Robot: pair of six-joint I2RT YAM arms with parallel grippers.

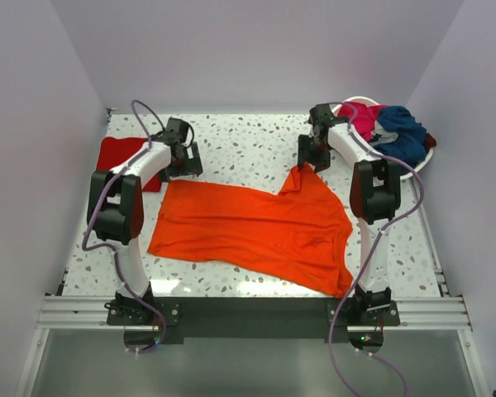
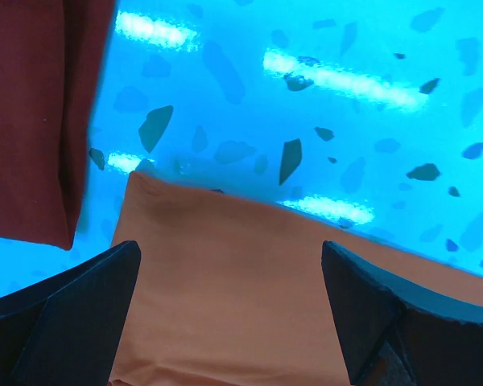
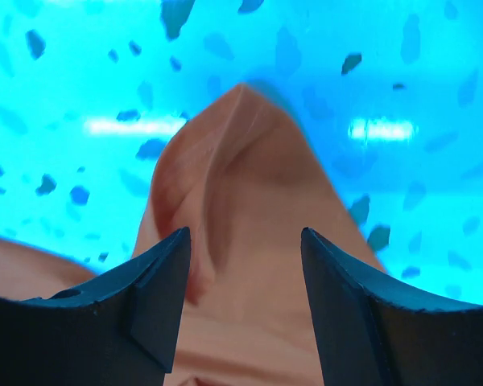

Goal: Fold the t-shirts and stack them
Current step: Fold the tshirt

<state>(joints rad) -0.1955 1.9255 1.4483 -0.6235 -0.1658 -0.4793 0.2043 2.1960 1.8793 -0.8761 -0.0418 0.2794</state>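
Observation:
My right gripper eases outward and slightly down to close on the orange shirt's far corner tip point(image 3: 246, 98) next. That corner tip pokes out beyond the open fingers.
A large bright orange t-shirt point(image 1: 256, 227) lies spread flat across the middle of the table. A darker red t-shirt point(image 1: 116, 153) lies folded at the far left; its edge point(image 2: 32, 112) shows in the left wrist view. My left gripper point(image 1: 182, 169) hovers over the orange shirt's far left corner point(image 2: 209, 233), jaws wide open point(image 2: 229, 265) with nothing gripped. My right gripper point(image 1: 307, 164) stands at the far right corner. Its jaws point(image 3: 245, 241) are open and straddle a raised fold of orange cloth point(image 3: 233, 153), without pinching it.
A white basket point(image 1: 360, 101) at the back right holds a magenta shirt point(image 1: 364, 120) and a navy one point(image 1: 401, 132), just behind the right arm. White walls close in the speckled table point(image 1: 248, 141) on three sides.

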